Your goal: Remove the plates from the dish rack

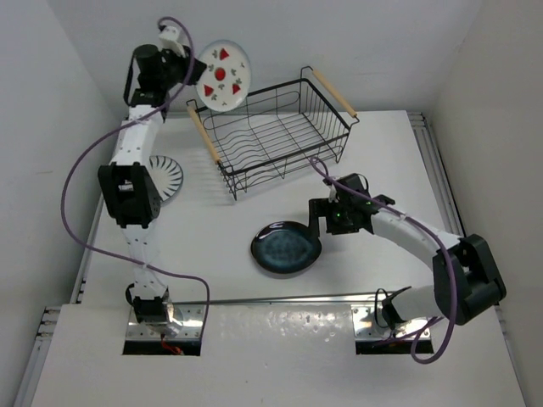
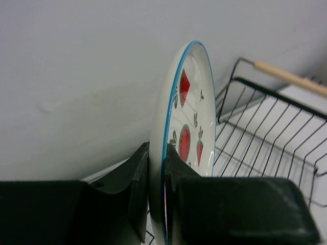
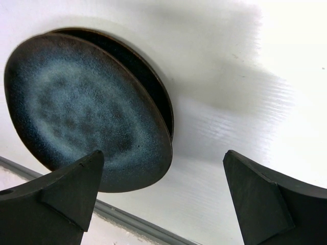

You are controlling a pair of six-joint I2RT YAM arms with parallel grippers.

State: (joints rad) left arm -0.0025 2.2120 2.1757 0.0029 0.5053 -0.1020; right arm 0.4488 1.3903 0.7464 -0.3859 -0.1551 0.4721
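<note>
Next, my left gripper moves back and down to release the white plate onto the striped plate (image 1: 166, 175), which lies below the gripper and back toward my base.
My left gripper (image 1: 193, 69) is shut on the rim of a white plate with red fruit motifs (image 1: 223, 75) and holds it up in the air, left of the dish rack (image 1: 273, 131). In the left wrist view the plate (image 2: 186, 117) stands on edge between my fingers (image 2: 140, 176). The rack holds no plates that I can see. Two glossy dark blue plates lie stacked on the table, and a striped plate (image 1: 166, 175) lies at the left, partly under my left arm. My right gripper (image 1: 327, 222) is open just right of the blue plates (image 3: 87, 107).
The black wire rack with wooden handles (image 1: 334, 91) stands at the back middle of the white table (image 1: 399, 170). White walls close in on the back and both sides. A metal strip (image 1: 280, 299) runs along the near edge.
</note>
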